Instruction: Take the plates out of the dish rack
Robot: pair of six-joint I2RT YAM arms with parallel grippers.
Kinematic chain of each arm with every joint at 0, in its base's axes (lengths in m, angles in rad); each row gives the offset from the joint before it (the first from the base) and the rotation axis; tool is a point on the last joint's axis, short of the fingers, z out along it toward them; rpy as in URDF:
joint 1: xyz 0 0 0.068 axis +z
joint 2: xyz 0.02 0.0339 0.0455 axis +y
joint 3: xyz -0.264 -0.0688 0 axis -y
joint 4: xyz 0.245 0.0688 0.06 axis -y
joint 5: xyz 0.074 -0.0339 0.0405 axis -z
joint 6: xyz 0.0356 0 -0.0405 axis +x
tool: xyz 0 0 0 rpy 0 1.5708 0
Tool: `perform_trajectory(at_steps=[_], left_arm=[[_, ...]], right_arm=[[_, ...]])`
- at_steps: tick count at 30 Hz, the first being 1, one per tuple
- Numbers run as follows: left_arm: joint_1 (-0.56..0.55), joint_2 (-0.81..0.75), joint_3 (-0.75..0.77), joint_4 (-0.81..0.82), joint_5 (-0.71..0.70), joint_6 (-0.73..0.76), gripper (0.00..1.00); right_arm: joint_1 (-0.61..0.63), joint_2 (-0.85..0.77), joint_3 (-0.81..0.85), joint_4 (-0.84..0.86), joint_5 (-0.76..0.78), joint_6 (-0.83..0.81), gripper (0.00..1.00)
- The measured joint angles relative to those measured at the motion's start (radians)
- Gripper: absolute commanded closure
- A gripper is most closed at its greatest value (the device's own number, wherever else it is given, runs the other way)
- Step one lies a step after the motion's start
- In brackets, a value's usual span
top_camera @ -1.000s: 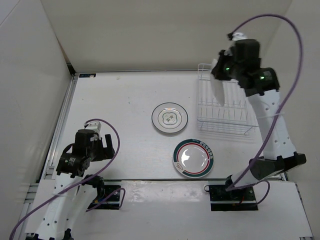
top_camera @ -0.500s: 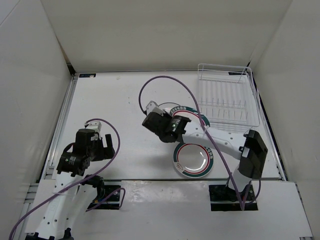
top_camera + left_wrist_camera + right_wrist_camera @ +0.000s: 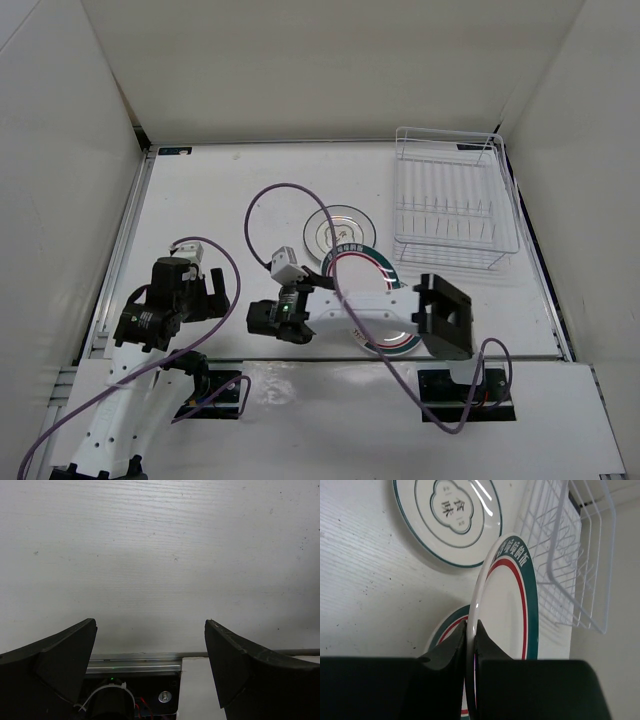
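Note:
My right gripper is above the flat green-banded plate [image 3: 385, 345] [image 3: 448, 625], which lies below it on the right in the top view, so it will go down toward that side and release over that plate.
My right gripper [image 3: 471, 630] is shut on the rim of a white plate with a broad dark-green lettered band [image 3: 507, 610] and holds it on edge. A second green-banded plate [image 3: 442, 627] lies flat on the table just below it. The plate with the thin rim line and centre motif [image 3: 447, 515] lies flat farther back. In the top view, my right gripper [image 3: 322, 283] reaches left across the near table with the held plate [image 3: 368, 262]; the flat green-banded plate [image 3: 385, 345] is mostly hidden under the arm. The white wire dish rack [image 3: 450, 200] shows no plates. My left gripper [image 3: 205, 290] is open and empty.
The rack [image 3: 570, 555] stands at the back right by the right wall. White walls enclose the table on three sides. A purple cable [image 3: 270, 200] loops over the table's middle. In the left wrist view my open gripper [image 3: 150, 645] hangs over the table's metal front edge [image 3: 140, 661].
My right arm has carried the held plate from above the rack, left and forward across the table, to over the flat green-banded plate. The left arm has not moved.

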Motion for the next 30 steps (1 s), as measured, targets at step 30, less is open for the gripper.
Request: perform_trajectory(at_steps=[30], left_arm=[[0.0,-0.002,0.0,0.0,0.0,0.0,0.0]], right_arm=[[-0.014,0.064,-0.274,-0.098,-0.038,0.465,0.91]])
